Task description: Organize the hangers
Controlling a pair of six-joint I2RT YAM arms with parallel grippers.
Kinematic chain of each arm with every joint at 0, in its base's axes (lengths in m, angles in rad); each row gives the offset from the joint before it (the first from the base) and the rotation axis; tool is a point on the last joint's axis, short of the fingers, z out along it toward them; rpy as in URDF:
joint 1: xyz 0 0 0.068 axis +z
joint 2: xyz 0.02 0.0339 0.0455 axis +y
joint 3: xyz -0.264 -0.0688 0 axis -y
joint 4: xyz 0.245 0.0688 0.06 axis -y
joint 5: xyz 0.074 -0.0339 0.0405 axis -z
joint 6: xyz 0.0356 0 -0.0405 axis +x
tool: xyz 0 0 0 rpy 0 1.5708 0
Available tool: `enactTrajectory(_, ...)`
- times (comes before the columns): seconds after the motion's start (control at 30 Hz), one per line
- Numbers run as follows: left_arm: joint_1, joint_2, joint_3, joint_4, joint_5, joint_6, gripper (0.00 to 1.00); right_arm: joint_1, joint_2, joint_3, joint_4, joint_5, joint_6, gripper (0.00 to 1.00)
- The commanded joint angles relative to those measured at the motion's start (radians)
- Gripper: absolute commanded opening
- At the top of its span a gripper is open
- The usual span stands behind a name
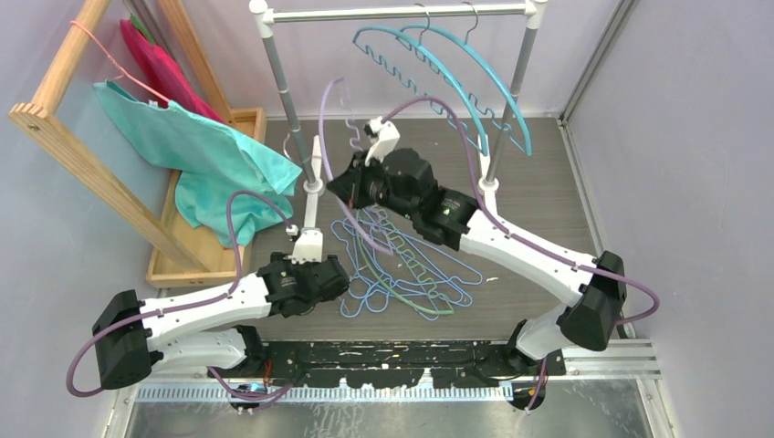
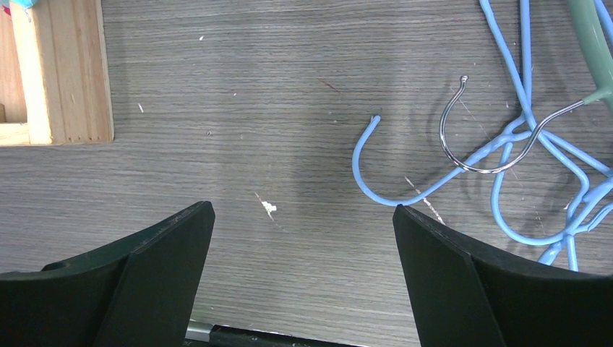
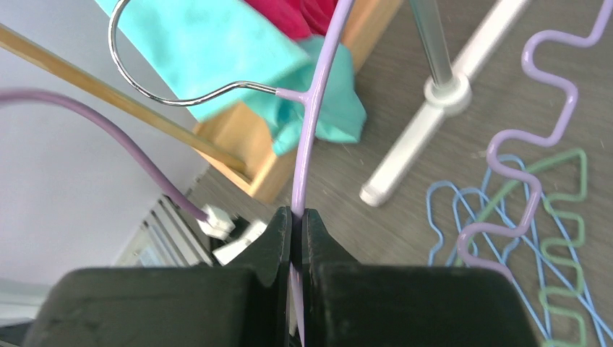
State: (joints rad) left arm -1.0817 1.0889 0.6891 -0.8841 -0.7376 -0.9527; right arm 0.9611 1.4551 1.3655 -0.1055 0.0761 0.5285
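My right gripper will next go up and outward, hang the purple hanger's hook over the rack bar's bare end (image 1: 308,16) and let go of the purple hanger's rim. Both teal hangers take up the other end.
My right gripper (image 3: 297,213) is shut on the arched rim of a purple hanger (image 3: 314,123), just below its metal hook (image 3: 119,58). The zigzag bar (image 3: 520,144) trails off to the right. From above, this purple hanger (image 1: 322,137) is lifted over the table beside the rack's left pole, with the right gripper (image 1: 336,190) on it. Two teal hangers (image 1: 429,55) hang on the rail (image 1: 392,13). Several light-blue and green hangers (image 1: 402,274) lie tangled on the table. My left gripper (image 2: 303,217) is open and empty over bare table, left of a blue hanger hook (image 2: 361,170).
A wooden frame (image 1: 73,155) at the back left carries a teal garment (image 1: 210,155) on a pink hanger. The rack's white left foot (image 1: 313,187) and right pole (image 1: 511,91) stand mid-table. Grey walls close in on both sides.
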Motion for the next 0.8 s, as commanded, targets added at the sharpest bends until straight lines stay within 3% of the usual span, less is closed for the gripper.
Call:
enactTrajectory(0.0,0.0,-0.014,0.054,-0.014,-0.056,0.004,0.98,-0.064,0.029,0.172,0.129,-0.093,0.017,0.01)
enactTrajectory(0.33,0.0,-0.027,0.058,-0.043,-0.071,0.006,0.98,-0.125,0.205,0.46,0.201,-0.291,0.116,0.01)
enactTrajectory(0.77,0.0,-0.057,0.039,-0.055,-0.079,0.007,0.98,-0.16,0.345,0.618,0.354,-0.229,0.266,0.01)
